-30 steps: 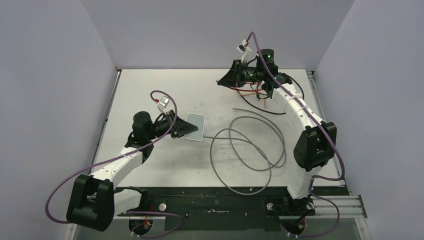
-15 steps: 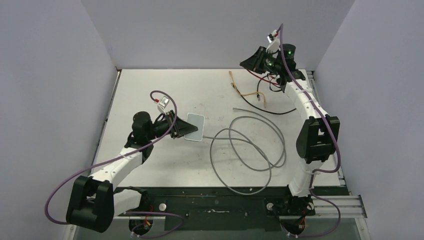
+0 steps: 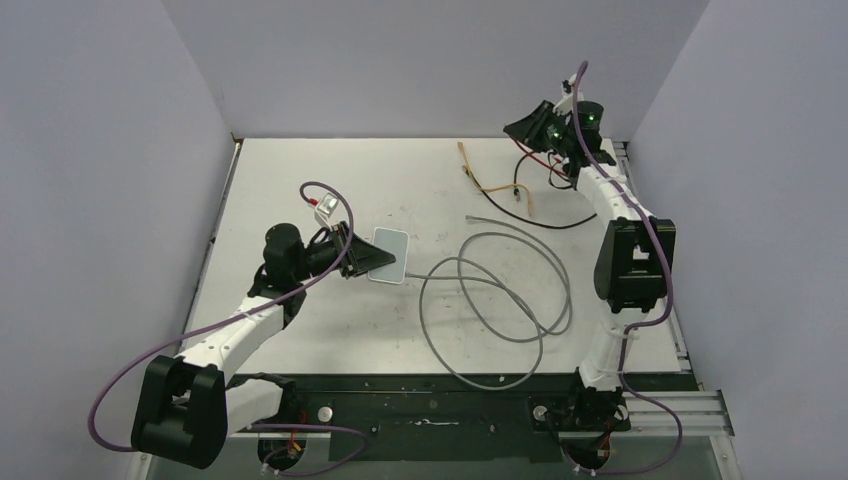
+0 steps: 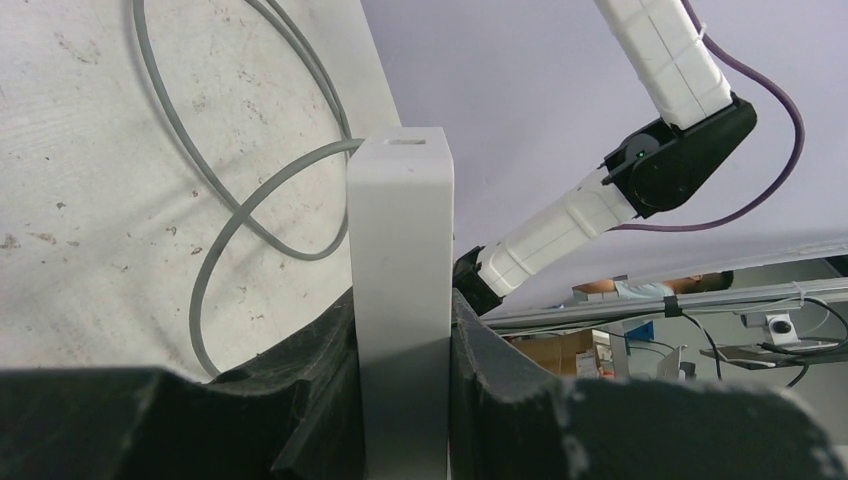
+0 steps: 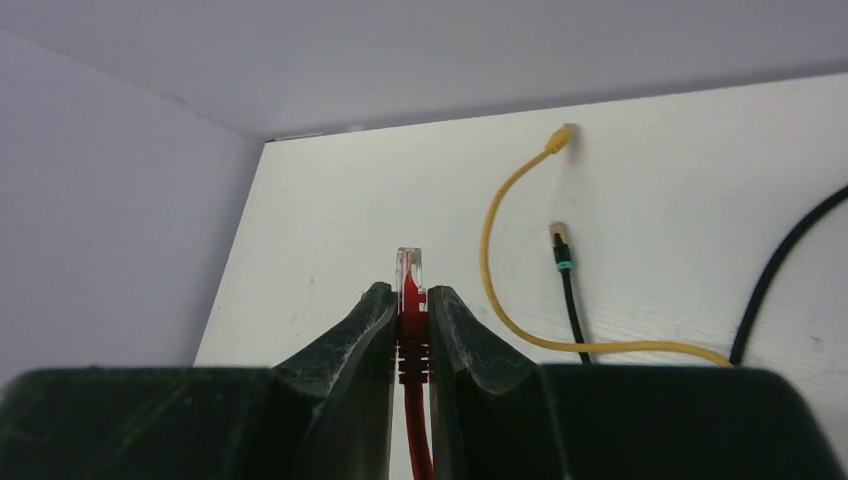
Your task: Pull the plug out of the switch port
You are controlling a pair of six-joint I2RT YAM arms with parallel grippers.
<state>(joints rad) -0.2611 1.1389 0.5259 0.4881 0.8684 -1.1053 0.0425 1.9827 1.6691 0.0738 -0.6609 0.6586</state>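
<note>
My right gripper lowers left in the top view toward the black cable's tip (image 5: 559,234) next and releases the red plug (image 5: 410,272), since loose cables already lie there.
The switch, a flat pale box (image 3: 389,251) (image 4: 400,230), is clamped at its near end in my shut left gripper (image 3: 360,258) (image 4: 402,305), left of the table's middle. A grey cable (image 3: 500,300) (image 4: 230,230) runs up to the box's far narrow edge. The port and any plug there are too small to make out. My right gripper (image 3: 512,128) (image 5: 411,295) hangs over the table's back right corner. It is shut on a red cable's clear-tipped plug (image 5: 410,272), well away from the box.
A yellow cable (image 3: 478,178) (image 5: 490,240) and a black cable (image 3: 545,218) (image 5: 563,265) lie loose on the table at the back right. The grey cable's loops cover the table's middle right. Walls stand close on the left, back and right.
My right arm has swung from the back middle to the back right corner, carrying the red plug. The left arm and the box have not moved.
</note>
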